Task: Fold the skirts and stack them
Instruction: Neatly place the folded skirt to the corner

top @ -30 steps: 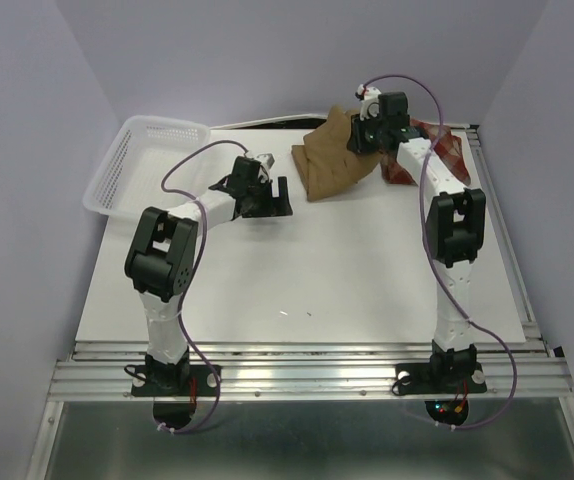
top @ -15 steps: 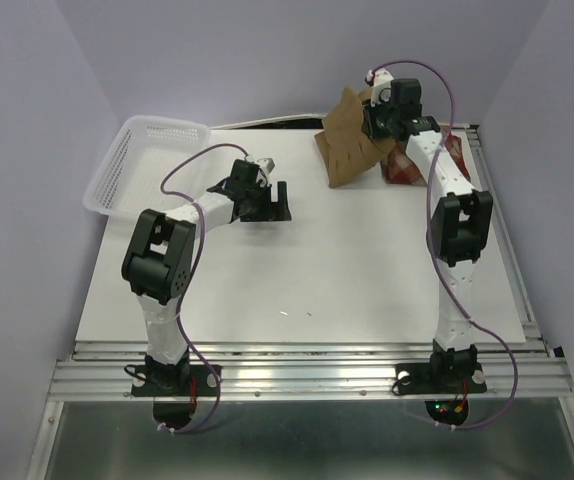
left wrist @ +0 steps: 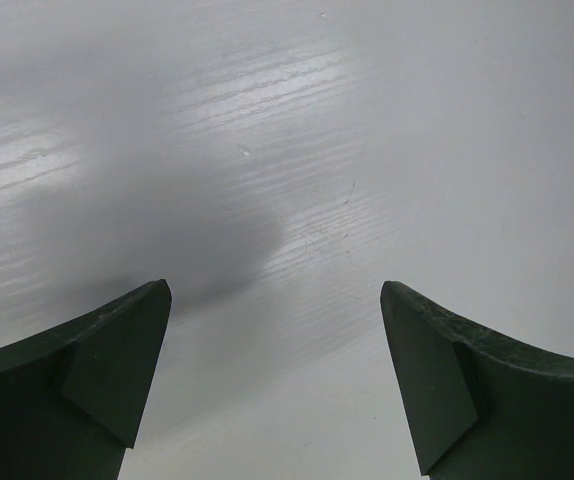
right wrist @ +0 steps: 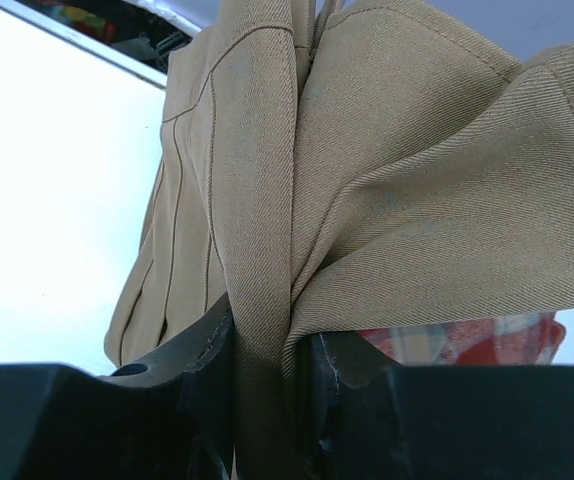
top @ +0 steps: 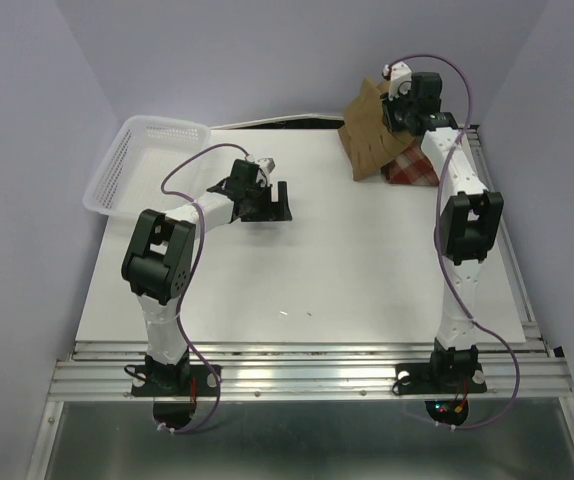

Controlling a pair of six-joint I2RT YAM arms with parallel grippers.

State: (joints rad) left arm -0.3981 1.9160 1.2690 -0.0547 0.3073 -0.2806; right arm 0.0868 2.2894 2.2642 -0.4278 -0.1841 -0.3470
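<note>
My right gripper holds the fold of the tan skirt, and it needs to go to the right in the top view next, lower and release it upon the plaid skirt (top: 414, 170) (right wrist: 479, 339), since tan cloth hangs past it.
The tan-brown skirt (top: 370, 132) hangs bunched at the back right of the table, lifted off the surface, with my right gripper (top: 399, 112) shut on a thick fold of it (right wrist: 267, 330). Under and behind it lies the red-and-cream plaid skirt (top: 414, 170), of which a strip (right wrist: 457, 338) shows below the tan cloth in the right wrist view. My left gripper (top: 279, 197) hovers low over the bare table (left wrist: 297, 200) left of centre, its jaws wide open with nothing between them.
A white mesh basket (top: 137, 165) sits at the back left, overhanging the table's left edge. The metal rail (top: 487, 200) runs along the table's right side near the plaid skirt. The back wall is close behind the right gripper.
My right gripper has carried the tan skirt up and to the right, from the table's back middle to over the plaid skirt. The left arm has barely moved.
</note>
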